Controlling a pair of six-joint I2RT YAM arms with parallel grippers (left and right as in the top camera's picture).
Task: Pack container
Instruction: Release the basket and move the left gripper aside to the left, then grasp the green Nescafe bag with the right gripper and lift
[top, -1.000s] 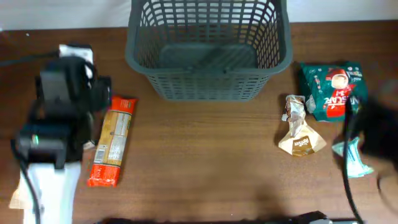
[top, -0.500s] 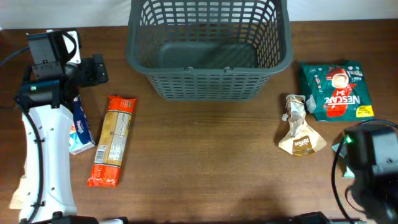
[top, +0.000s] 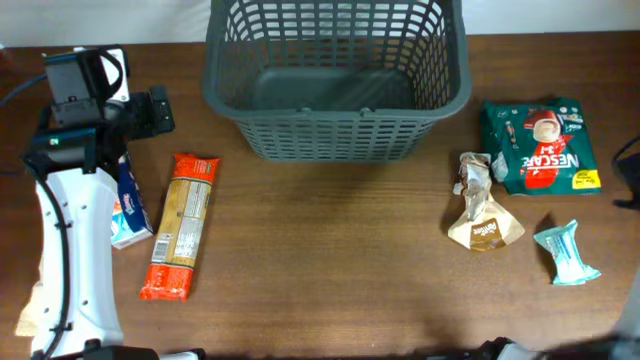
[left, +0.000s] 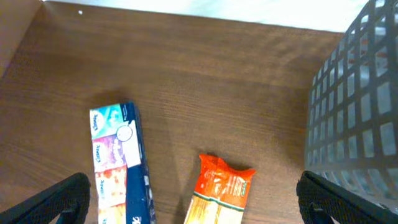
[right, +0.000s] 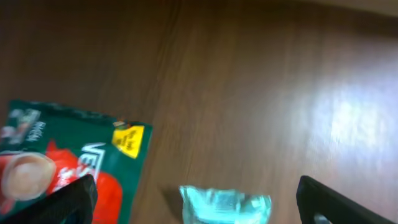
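The right gripper goes down next onto the bag's edge farthest from the basket, since the green Nescafe bag (right: 68, 162) lies below, left in the wrist view.
The container, a large dark grey lattice basket (top: 336, 130), stands empty at the back middle; its wall shows in the left wrist view (left: 354, 112). My left gripper (top: 155, 112) is open and empty, left of the basket, above an orange pasta packet (top: 180, 227) and a blue tissue pack (top: 128, 205). The left wrist view shows the gripper (left: 196, 198), the pasta (left: 221, 190) and the tissues (left: 115, 162). My right gripper (right: 199, 202) is open and empty over a teal packet (right: 227, 204), beside a green Nescafe bag (right: 68, 162). It is outside the overhead view.
In the overhead view the green Nescafe bag (top: 540, 146), a crumpled brown packet (top: 482, 205) and the teal packet (top: 567, 252) lie at the right. The left arm's white link (top: 70, 250) runs along the left edge. A dark sliver of the right arm (top: 630, 165) shows at the right edge.
The left arm swung back off the tissue pack, then held still. The right arm passed over the teal packet and left the overhead view, uncovering the packet.
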